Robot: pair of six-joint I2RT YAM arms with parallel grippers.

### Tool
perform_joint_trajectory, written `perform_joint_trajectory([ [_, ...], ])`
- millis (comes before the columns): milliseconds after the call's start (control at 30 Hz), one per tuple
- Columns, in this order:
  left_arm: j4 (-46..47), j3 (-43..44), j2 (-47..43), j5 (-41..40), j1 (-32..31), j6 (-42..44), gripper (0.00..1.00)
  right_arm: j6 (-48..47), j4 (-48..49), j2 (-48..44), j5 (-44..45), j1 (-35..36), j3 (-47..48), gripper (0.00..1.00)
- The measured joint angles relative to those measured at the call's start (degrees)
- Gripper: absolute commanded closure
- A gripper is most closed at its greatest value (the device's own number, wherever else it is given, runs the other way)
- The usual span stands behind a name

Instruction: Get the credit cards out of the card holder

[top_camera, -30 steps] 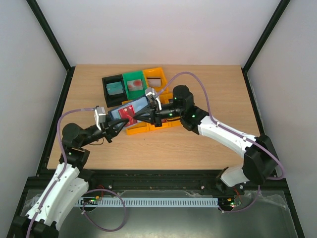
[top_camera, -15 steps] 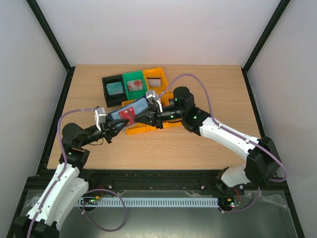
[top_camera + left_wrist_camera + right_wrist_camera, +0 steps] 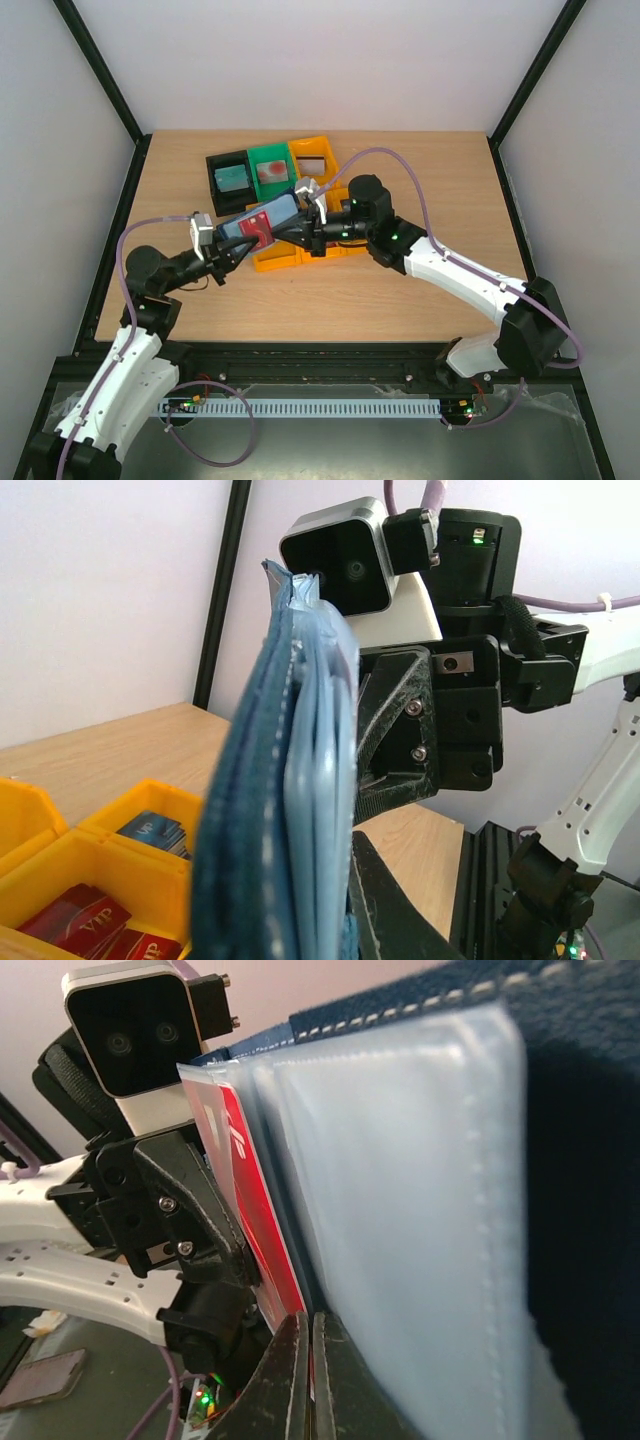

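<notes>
I will release the card holder (image 3: 250,222) back and down on the bare tabletop below my left gripper, nearer the base, clear of the bins.
The card holder (image 3: 250,222) is held open above the table between my two grippers, navy outside, grey-blue inside. My left gripper (image 3: 232,250) is shut on its lower end. In the left wrist view the card holder (image 3: 290,780) stands edge-on in my left gripper (image 3: 330,920), with one finger (image 3: 400,910) showing on its right. My right gripper (image 3: 290,236) is shut on a red credit card (image 3: 259,228) that sticks out of a slot. In the right wrist view the right gripper (image 3: 307,1360) pinches the red card (image 3: 250,1220) beside the grey-blue pockets (image 3: 400,1210).
Black (image 3: 229,178), green (image 3: 270,170) and orange (image 3: 313,157) bins stand at the back, each with a card inside. Yellow bins (image 3: 275,260) lie lower down, under the card holder and my right gripper. In the left wrist view they hold red cards (image 3: 90,915) and a blue card (image 3: 150,830).
The right gripper has shifted slightly sideways. The right gripper stays pinched on the red card, and the left gripper still holds the card holder.
</notes>
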Motion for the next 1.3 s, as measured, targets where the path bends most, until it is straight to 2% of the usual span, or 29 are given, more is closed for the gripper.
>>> perform_joint_trajectory([
  [233, 0.63, 0.00, 0.46, -0.22, 0.52, 0.04, 0.98, -0.55, -0.66, -0.07, 3.52, 1.03, 0.66, 0.94],
  [433, 1.16, 0.00, 0.50, 0.31, 0.55, -0.02, 0.98, 0.04, 0.68, 0.33, 2.86, 1.57, 1.27, 0.91],
  [500, 1.51, 0.00, 0.52, 0.35, 0.55, -0.22, 0.98, 0.44, 1.46, 0.87, 2.03, 1.79, 1.75, 0.91],
  [567, 1.81, 0.00, 0.50, 0.35, 0.55, -0.44, 0.98, 0.68, 2.16, 1.44, 1.03, 1.97, 2.14, 0.97],
  [633, 1.92, 0.00, 0.50, 0.33, 0.55, -0.68, 0.97, 0.85, 2.54, 1.62, 0.15, 2.01, 2.21, 0.98],
  [733, 1.86, 0.00, 0.50, 0.37, 0.59, -1.07, 0.83, 0.90, 2.69, 1.64, -0.85, 1.88, 2.21, 0.98],
  [767, 1.77, 0.00, 0.44, 0.37, 0.59, -1.27, 0.81, 0.90, 2.75, 1.64, -1.05, 1.86, 2.21, 0.98],
  [1067, 0.46, 0.00, -0.63, 1.33, 0.09, -1.11, 0.80, 1.73, 3.72, -1.18, -1.75, -0.24, -0.11, 0.98],
  [1167, 0.37, 0.00, -0.74, 1.33, 0.09, -1.09, 0.81, 1.51, 3.28, -1.90, -1.68, -0.85, -0.20, 0.98],
  [1300, 0.31, 0.00, -0.90, 1.29, 0.09, -0.98, 0.95, 0.59, 2.03, -3.02, -1.60, -1.51, -0.24, 0.98],
])
